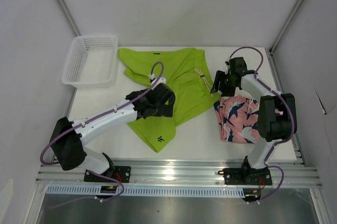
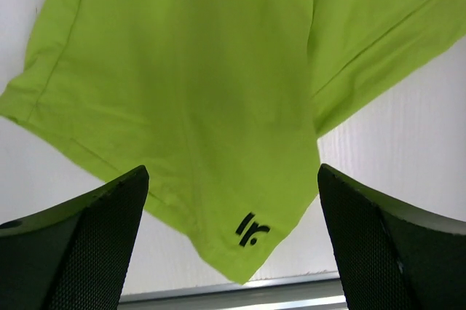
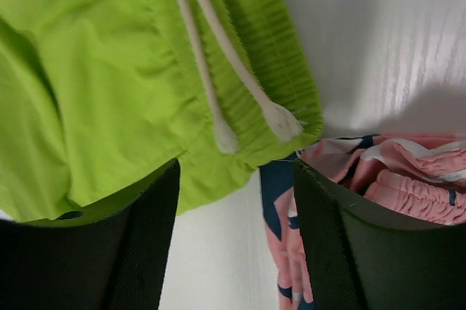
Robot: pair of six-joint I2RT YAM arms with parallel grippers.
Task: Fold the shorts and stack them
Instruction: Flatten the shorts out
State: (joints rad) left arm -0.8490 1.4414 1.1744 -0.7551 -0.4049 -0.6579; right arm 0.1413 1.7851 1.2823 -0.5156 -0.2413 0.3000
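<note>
Next, my left gripper comes back toward the bar and down onto the near corner of the leg hem [image 1: 158, 149] [image 2: 246, 268], because this leg sticks out past the rest of the shorts.
The lime-green shorts [image 1: 181, 79] lie spread across the middle of the table, partly doubled over, with one leg running toward the near edge. That leg's black logo [image 2: 252, 228] shows in the left wrist view. My left gripper [image 1: 163, 103] hovers over this leg, open, with nothing between its fingers [image 2: 95, 244]. The coral-pink printed shorts [image 1: 239, 119] sit folded at the right. My right gripper [image 1: 218, 84] stands open above the gap between the green waistband with its white drawstring [image 3: 218, 77] and the pink shorts [image 3: 408, 172], holding nothing.
A white mesh basket [image 1: 89, 58] stands at the back left corner of the white table [image 1: 202, 134]. Grey walls and metal frame posts close in the sides. An aluminium rail runs along the near edge.
</note>
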